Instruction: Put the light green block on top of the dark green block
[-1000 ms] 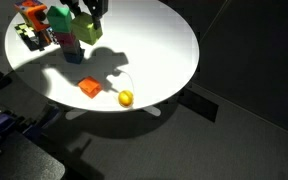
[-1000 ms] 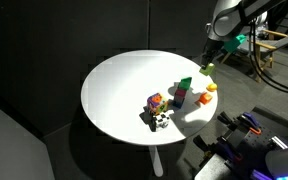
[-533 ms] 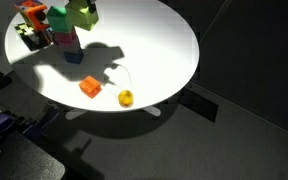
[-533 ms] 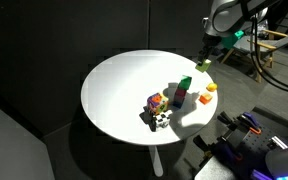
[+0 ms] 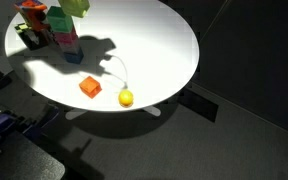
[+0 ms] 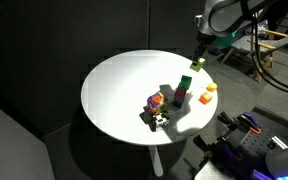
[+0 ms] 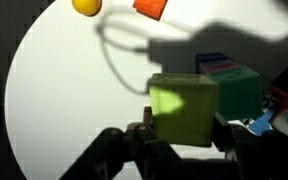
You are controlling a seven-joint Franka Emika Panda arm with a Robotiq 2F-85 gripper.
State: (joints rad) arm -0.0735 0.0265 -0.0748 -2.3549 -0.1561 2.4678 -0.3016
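Note:
The dark green block's top (image 5: 58,13) (image 7: 242,93) is below the robot's gripper and to its right in the wrist view, so the gripper should next move over it and go down to release.
My gripper (image 7: 184,138) is shut on the light green block (image 7: 182,105), a lime cube held in the air above the white round table (image 7: 64,110). The block also shows in both exterior views (image 6: 197,66) (image 5: 74,6), up and slightly to the side of the tower. The dark green block (image 6: 185,83) tops the multicoloured tower; it shows just behind and right of the held cube in the wrist view (image 7: 236,92) and in an exterior view (image 5: 60,20). The held cube is not touching it.
An orange-red cube (image 5: 90,87) (image 6: 211,87) and a yellow ball (image 5: 125,97) (image 6: 211,87) lie near the table's edge. A cluster of small toys (image 6: 157,112) (image 5: 30,22) stands beside the tower. The table edge (image 5: 184,75) drops to a dark floor.
My gripper has carried the light green block higher and closer to the tower. Its shadow on the table has shifted with it. Nothing else has moved.

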